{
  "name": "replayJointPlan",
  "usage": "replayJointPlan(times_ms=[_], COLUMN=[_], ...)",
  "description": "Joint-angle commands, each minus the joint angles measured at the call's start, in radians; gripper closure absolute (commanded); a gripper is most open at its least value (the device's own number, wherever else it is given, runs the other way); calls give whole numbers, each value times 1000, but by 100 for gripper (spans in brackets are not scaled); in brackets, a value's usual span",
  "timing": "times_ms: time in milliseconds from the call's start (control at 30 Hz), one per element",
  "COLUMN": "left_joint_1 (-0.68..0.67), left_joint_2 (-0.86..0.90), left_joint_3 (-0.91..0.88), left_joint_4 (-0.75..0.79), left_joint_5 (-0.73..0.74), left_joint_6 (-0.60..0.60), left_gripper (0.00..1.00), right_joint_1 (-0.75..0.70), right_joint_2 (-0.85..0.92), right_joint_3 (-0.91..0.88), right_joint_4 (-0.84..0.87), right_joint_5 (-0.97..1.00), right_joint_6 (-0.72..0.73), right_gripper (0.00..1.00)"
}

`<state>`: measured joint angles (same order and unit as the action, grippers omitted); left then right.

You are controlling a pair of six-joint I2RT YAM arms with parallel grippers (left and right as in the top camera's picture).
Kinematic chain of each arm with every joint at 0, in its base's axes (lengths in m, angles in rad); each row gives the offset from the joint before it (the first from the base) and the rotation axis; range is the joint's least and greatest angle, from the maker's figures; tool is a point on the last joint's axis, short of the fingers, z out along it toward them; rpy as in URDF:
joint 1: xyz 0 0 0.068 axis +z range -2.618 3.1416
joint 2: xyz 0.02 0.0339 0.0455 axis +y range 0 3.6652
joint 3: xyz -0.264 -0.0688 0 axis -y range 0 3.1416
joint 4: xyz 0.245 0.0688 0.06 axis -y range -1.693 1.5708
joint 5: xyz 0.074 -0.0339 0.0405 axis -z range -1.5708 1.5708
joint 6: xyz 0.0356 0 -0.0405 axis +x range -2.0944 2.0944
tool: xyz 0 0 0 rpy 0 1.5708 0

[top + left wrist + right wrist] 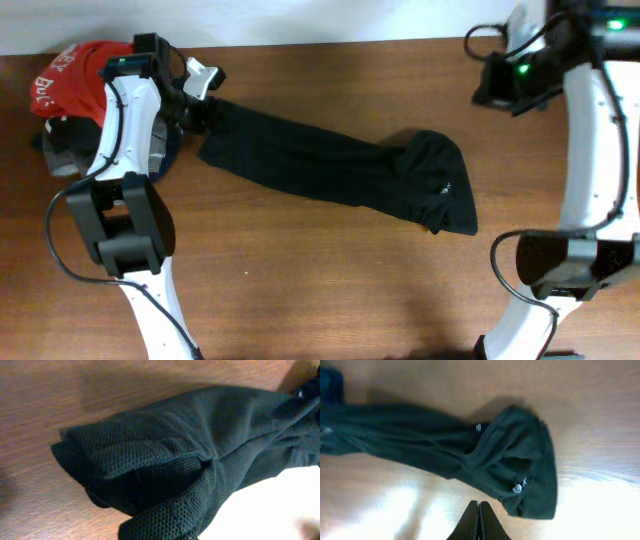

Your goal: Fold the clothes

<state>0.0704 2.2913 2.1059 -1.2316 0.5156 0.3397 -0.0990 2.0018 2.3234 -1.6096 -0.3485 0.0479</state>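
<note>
My right gripper is shut and empty and needs to go down and to the left in the overhead view next, because the bunched end's outer edge (457,172) (546,462) is that way.
The clothes (330,165) are one long black shirt, stretched diagonally across the wooden table and bunched at its right end. My left gripper (205,108) is shut on the shirt's left end. In the left wrist view the mesh fabric (150,455) covers only part of the frame, with bare table beside it, and hides the fingers. My right gripper (488,85) is raised at the back right, away from the shirt. In the right wrist view its jaws (478,506) are pressed together with nothing between them, above the table just before the shirt's bunched end (520,465). Small white logo marks (517,488) show there.
A red shirt with white lettering (70,75) lies at the back left corner, with grey and navy folded garments (60,150) just in front of it, beside the left arm. The table's back edge (330,42) meets a white wall.
</note>
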Motion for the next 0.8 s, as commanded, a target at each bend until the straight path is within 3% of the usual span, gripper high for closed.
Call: replayJointPlan(times_ms=[0, 367, 767], left_joint_1=[19, 44, 35], left_joint_2=[-62, -147, -169], left_joint_3=[24, 25, 25], left_joint_4=[19, 57, 51], left_joint_5=[-47, -72, -87], left_joint_6=[-61, -89, -89], left_gripper=[99, 99, 99], right_joint_1=[24, 87, 87], right_joint_2=[0, 0, 3], right_joint_3=[-195, -701, -950], right_joint_4=[70, 446, 798], right_joint_5=[-76, -119, -114], right_joint_6=[-33, -5, 101], right_gripper=[96, 96, 96])
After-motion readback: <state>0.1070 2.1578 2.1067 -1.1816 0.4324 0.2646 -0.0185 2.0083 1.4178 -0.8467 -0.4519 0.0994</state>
